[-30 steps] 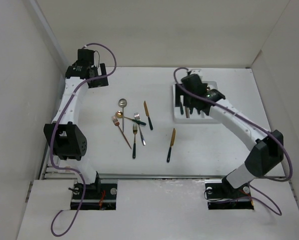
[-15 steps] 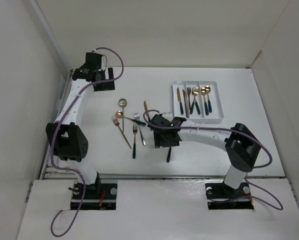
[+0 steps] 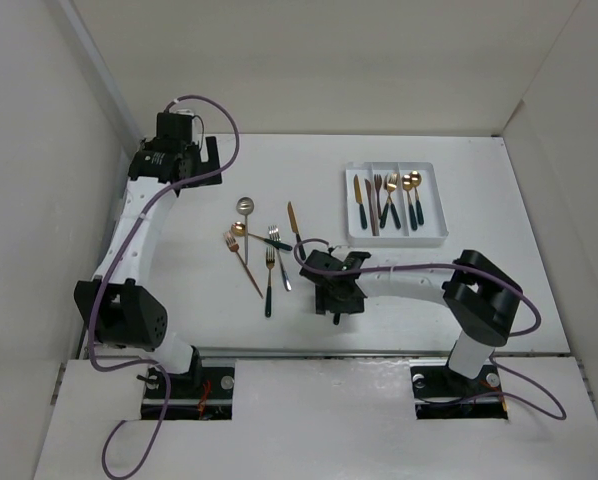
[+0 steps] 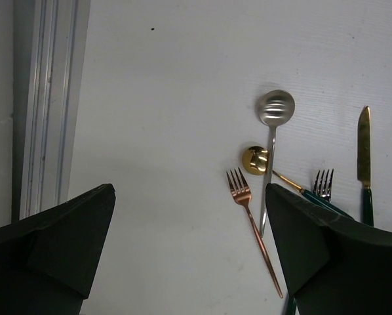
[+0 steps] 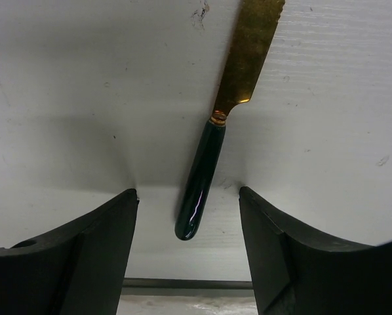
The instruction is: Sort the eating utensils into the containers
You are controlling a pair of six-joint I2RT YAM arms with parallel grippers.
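My left gripper next moves down and back onto the copper fork's handle point(image 3: 247, 269), which lies below it and nearer my base, loose outside the tray point(image 3: 394, 241).
My right gripper point(image 3: 337, 302) is low over the table's front middle. In the right wrist view it point(image 5: 188, 220) is open, and its fingers point(image 5: 84, 249) straddle the dark teal handle of a gold-bladed knife point(image 5: 204, 172) lying flat, without touching it. The white three-compartment tray point(image 3: 394, 241) at the back right holds several knives, forks and spoons. My left gripper point(image 3: 192, 170) is open and empty, high at the back left. The left wrist view point(image 4: 189, 249) shows a silver spoon point(image 4: 274, 108), a gold spoon point(image 4: 255, 159), a copper fork point(image 4: 252, 223) and a gold knife point(image 4: 364, 151).
Loose utensils lie in a cluster left of centre: silver spoon point(image 3: 244, 205), copper fork point(image 3: 245, 266), gold fork with teal handle point(image 3: 269, 282), silver fork point(image 3: 279, 256), gold knife point(image 3: 295, 228). White walls enclose the table. A metal rail point(image 4: 45, 105) runs along the left edge.
My right arm swung from over the tray to the front middle and came down around the lone knife's handle. My left wrist shifted slightly at the back left.
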